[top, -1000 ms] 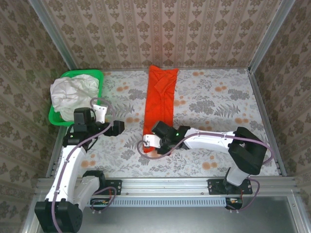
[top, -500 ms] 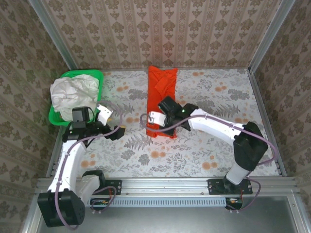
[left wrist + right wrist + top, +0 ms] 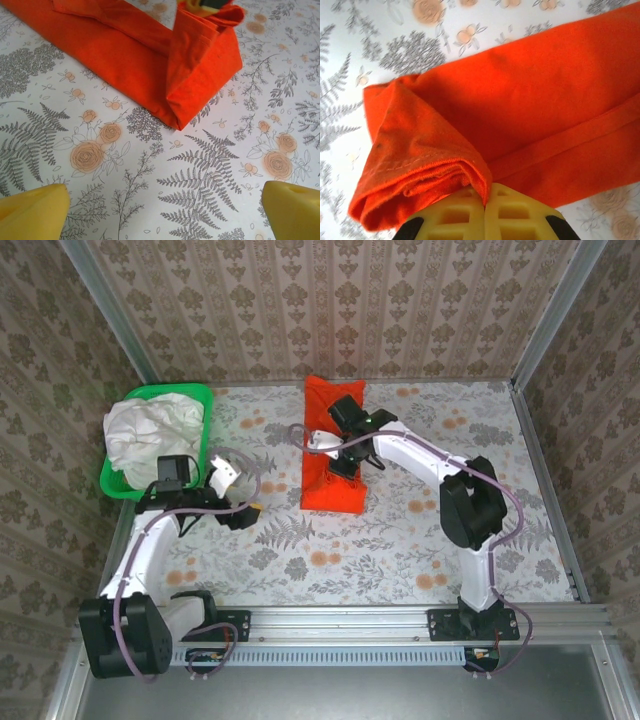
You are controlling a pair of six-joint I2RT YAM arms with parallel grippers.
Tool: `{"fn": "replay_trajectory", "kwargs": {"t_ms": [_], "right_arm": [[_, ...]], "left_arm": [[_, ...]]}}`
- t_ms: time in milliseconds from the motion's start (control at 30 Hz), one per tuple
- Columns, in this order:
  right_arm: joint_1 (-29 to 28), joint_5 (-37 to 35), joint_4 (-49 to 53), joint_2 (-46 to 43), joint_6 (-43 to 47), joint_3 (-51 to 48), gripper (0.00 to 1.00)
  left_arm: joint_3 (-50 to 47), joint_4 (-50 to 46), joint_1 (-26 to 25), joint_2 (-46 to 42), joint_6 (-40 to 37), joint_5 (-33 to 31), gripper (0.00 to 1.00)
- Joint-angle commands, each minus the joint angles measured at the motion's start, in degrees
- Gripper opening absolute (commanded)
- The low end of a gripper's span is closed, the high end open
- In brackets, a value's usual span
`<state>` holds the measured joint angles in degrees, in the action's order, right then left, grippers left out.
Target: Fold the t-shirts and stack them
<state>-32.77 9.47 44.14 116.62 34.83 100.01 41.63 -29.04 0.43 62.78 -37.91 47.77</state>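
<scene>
I need to carry the t-shirt's hem outward and down with my right gripper onto the strip's middle (image 3: 316, 460) (image 3: 540, 152) and release it, because the hem still hangs raised above the strip.
The orange-red t-shirt (image 3: 328, 488) lies as a long strip in the middle of the table, its near end lifted and doubled back. My right gripper (image 3: 343, 462) hangs over it, shut on the hem of that lifted end (image 3: 485, 200), and the cloth (image 3: 545, 90) bunches in layers at the pinch. The same shirt (image 3: 125, 55) shows ahead in the left wrist view, its folded corner raised. My left gripper (image 3: 250, 508) hovers open to the left of the shirt, above bare tablecloth (image 3: 165, 215), holding nothing. The white t-shirt (image 3: 150, 430) sits crumpled in the basket.
A green plastic basket (image 3: 190, 391) stands at the far left corner. Patterned walls and metal rails (image 3: 330, 618) close in the table on all sides. Floral tablecloth (image 3: 450, 430) lies bare to the right of the shirt and along the near edge.
My right gripper has carried the near end of the orange-red shirt away from me, doubling the strip over itself. The left gripper has drifted slightly nearer and to the right, still open.
</scene>
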Motion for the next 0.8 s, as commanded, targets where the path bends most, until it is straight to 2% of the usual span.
{"fn": "replay_trajectory", "kwargs": {"t_ms": [0, 333, 767], "right_arm": [[0.17, 0.01, 1.57, 4.04, 1.64, 5.64, 0.0], [0.61, -2.2, 4.25, 14.84, 1.03, 20.16, 0.0], [1.83, -7.61, 3.68, 20.81, 0.51, 26.93, 0.0]], "left_arm": [[0.86, 2.12, -0.08, 1.88, -5.82, 3.72, 1.0], [4.2, 3.78, -0.56, 9.71, -9.35, 6.64, 1.0], [5.69, 5.38, -1.66, 14.35, -10.77, 7.74, 1.0]]}}
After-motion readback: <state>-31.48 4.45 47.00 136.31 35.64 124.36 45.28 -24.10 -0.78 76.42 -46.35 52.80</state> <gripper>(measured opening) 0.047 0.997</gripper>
